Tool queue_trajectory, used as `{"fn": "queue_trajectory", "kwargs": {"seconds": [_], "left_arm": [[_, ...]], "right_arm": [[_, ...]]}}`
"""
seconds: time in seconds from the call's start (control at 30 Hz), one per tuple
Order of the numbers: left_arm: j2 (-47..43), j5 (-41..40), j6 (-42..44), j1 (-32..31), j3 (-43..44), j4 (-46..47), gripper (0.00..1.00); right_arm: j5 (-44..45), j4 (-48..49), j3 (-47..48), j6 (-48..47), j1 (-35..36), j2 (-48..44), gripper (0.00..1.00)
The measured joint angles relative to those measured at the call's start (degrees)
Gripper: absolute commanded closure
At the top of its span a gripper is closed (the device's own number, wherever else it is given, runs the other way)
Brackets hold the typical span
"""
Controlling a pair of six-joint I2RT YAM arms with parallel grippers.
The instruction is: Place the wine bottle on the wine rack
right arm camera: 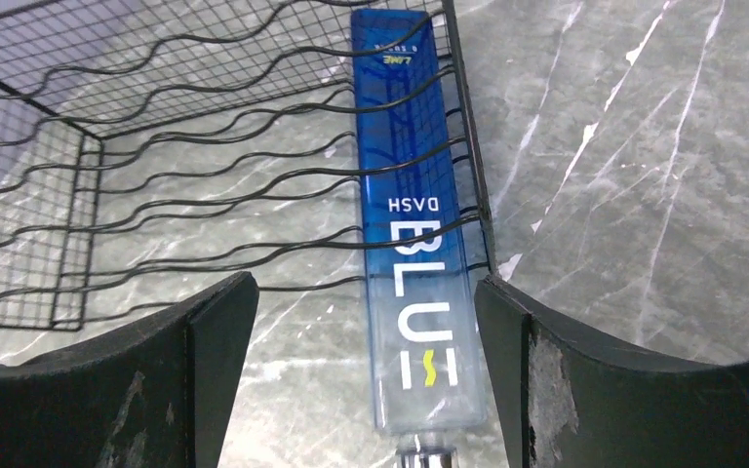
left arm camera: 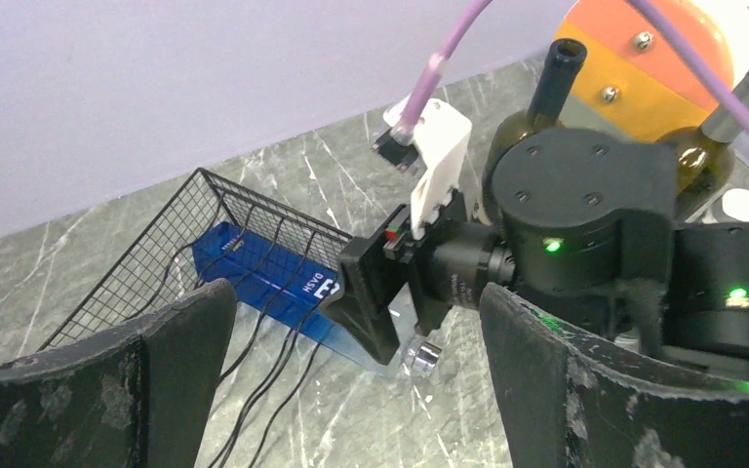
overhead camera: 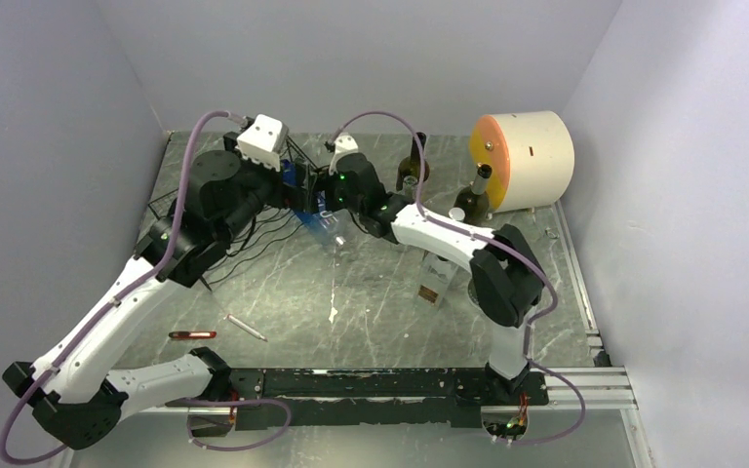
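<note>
The blue bottle is already lying in the rack, so the robot's right gripper should move back and to the right in the top view, onto the standing clear bottle (overhead camera: 435, 279).
The wine bottle (right arm camera: 410, 244) is a square blue and clear bottle marked DASH BLUE. It lies on its side in the right end of the black wire wine rack (right arm camera: 156, 166), with its silver cap (left arm camera: 422, 357) sticking out over the table. My right gripper (right arm camera: 366, 380) is open above the bottle, which sits nearer its right finger. My left gripper (left arm camera: 351, 390) is open and empty, high above the rack (left arm camera: 156, 263) and facing the right wrist. From above, both grippers (overhead camera: 291, 190) (overhead camera: 320, 210) meet over the bottle (overhead camera: 317, 219).
Two dark green bottles (overhead camera: 413, 166) (overhead camera: 473, 200) stand at the back right beside a cream drum with an orange face (overhead camera: 527, 146). A clear bottle (overhead camera: 436, 275) stands by the right arm. A pen (overhead camera: 246, 328) and a red stick (overhead camera: 192, 334) lie near the front left.
</note>
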Motion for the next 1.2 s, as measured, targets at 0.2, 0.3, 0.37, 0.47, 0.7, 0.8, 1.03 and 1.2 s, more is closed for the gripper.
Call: {"fn": "queue_trajectory", "kwargs": {"seconds": [0.2, 0.3, 0.37, 0.47, 0.7, 0.8, 1.03, 1.2], "left_arm": [[-3.52, 0.22, 0.17, 0.00, 0.07, 0.48, 0.01], [-5.42, 0.81, 0.15, 0.00, -0.15, 0.87, 0.01], [-6.86, 1.33, -0.11, 0.00, -1.16, 1.36, 0.01], [-9.14, 2.99, -0.72, 0.00, -4.22, 2.58, 0.01], [-10.80, 7.72, -3.15, -0.02, -10.10, 4.22, 0.01], [-11.15, 10.47, -4.39, 0.00, -12.09, 4.96, 0.01], [-10.43, 15.43, -5.90, -0.02, -12.31, 5.44, 0.01], [-9.57, 18.18, -6.95, 0.00, -12.70, 6.51, 0.01]], "right_arm": [[-0.74, -6.97, -0.04, -0.57, -0.07, -8.90, 0.15], [1.27, -10.91, -0.11, -0.66, -0.28, -14.80, 0.15], [3.80, -13.62, -0.70, -0.61, -0.48, -19.23, 0.15], [8.57, -18.86, -2.12, -0.52, -0.74, -25.92, 0.15], [19.76, -32.72, -3.58, 1.55, -0.87, -37.86, 0.15], [22.40, -37.68, -5.20, 2.38, -0.87, -42.58, 0.17], [21.07, -44.46, -11.91, 4.17, -0.87, -49.64, 0.25], [17.62, -46.21, -17.42, 5.40, -0.87, -52.78, 0.34]]}}
